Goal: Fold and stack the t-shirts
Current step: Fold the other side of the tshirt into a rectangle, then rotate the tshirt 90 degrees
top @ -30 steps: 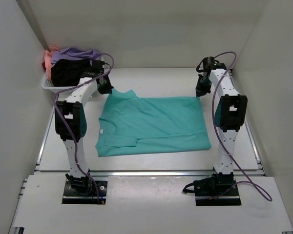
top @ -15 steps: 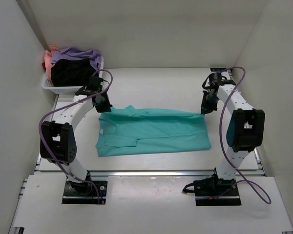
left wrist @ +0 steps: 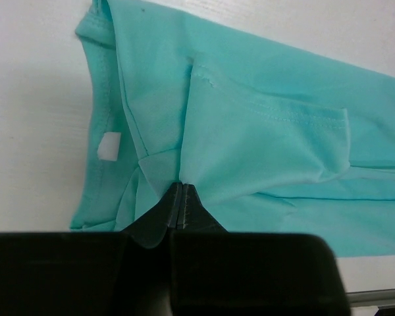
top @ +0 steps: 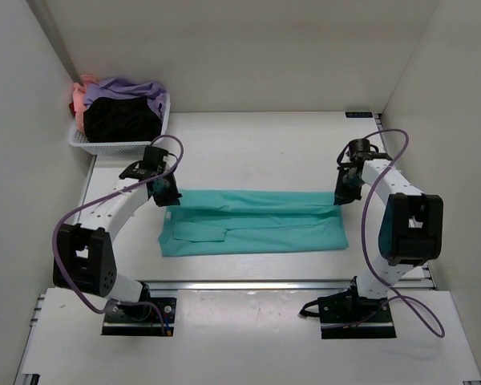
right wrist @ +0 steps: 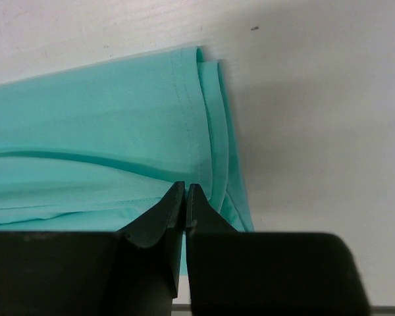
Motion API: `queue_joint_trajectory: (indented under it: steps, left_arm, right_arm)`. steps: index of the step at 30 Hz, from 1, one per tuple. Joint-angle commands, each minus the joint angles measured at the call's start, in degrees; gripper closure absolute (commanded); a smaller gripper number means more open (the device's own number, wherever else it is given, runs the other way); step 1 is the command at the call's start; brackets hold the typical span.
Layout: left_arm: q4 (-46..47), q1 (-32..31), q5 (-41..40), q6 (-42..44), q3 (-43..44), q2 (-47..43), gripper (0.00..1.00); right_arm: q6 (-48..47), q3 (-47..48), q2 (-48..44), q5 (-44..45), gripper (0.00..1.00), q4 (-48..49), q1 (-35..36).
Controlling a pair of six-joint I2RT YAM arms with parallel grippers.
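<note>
My left gripper will next move back and down onto the shirt's lower layer point(top: 175, 217) and let go of the shirt's corner, because that layer is below the gripper and further back.
The teal t-shirt point(top: 256, 220) lies across the middle of the table, its far edge folded over toward the near edge. My left gripper point(top: 167, 196) is shut on the shirt's far left corner by the collar; the left wrist view shows the teal cloth point(left wrist: 250, 131) pinched at the closed tips point(left wrist: 178, 187). My right gripper point(top: 341, 195) is shut on the far right corner; the right wrist view shows the closed tips point(right wrist: 186, 189) on the shirt's layered hem point(right wrist: 197, 125). Black, lavender and pink shirts point(top: 116, 112) are piled in the basket.
A white mesh basket point(top: 84, 144) stands at the far left corner against the left wall. White walls enclose the table on the left, back and right. A metal rail point(top: 248, 284) runs along the table's near edge.
Both grippers have pulled the shirt's far edge toward the near side over the last second, folding the shirt lengthwise into a narrower band. Both arms have swung outward and nearer.
</note>
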Motion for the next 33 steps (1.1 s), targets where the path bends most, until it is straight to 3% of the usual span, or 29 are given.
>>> queue_joint_trajectory:
  steps: [1, 7, 8, 10, 11, 13, 16, 22, 27, 33]
  left_arm:
    - [0.50, 0.28, -1.17, -0.74, -2.06, -2.98, 1.00]
    - [0.06, 0.10, -1.08, -1.63, -6.54, -4.73, 1.00]
    - [-0.02, 0.45, -1.08, -1.71, -6.90, -4.91, 1.00]
    - [-0.46, 0.54, -0.56, -2.24, -8.13, -5.43, 1.00]
    - [-0.63, 0.54, -0.99, -2.42, -7.79, -5.61, 0.94]
    - [-0.46, 0.11, -0.56, -2.24, -7.61, -6.22, 0.76]
    - [-0.64, -0.86, -1.17, -2.15, -4.80, -5.09, 0.68]
    - [-0.64, -4.99, -1.17, -4.43, -1.28, -1.40, 0.68]
    - [0.95, -7.55, -4.06, -9.35, -4.70, 1.77, 0.72]
    - [3.49, -11.15, -4.96, -16.91, -5.15, 12.12, 0.78]
  right_arm:
    - [-0.64, -1.52, -3.39, 0.21, 1.00, 2.88, 0.26]
    - [0.50, -5.90, -4.70, 1.71, 1.00, 2.62, -1.40]
    - [1.46, -5.92, -4.97, 2.23, 0.96, 1.92, -2.19]
    - [3.14, -7.23, -6.02, 3.37, 0.77, 1.48, -3.07]
    - [3.57, -7.50, -6.90, 3.46, 0.68, 1.65, -3.51]
    - [3.58, -7.33, -8.22, 3.38, 0.63, 2.17, -3.08]
    - [3.05, -4.35, -8.40, 3.20, 0.62, 2.35, -0.89]
    - [1.02, 1.46, -2.53, 0.39, 0.65, 4.19, 5.71]
    - [1.29, 2.26, 1.87, -0.84, 0.77, 6.21, 7.47]
    - [1.73, 2.96, 6.53, -0.67, 0.74, 6.58, 8.00]
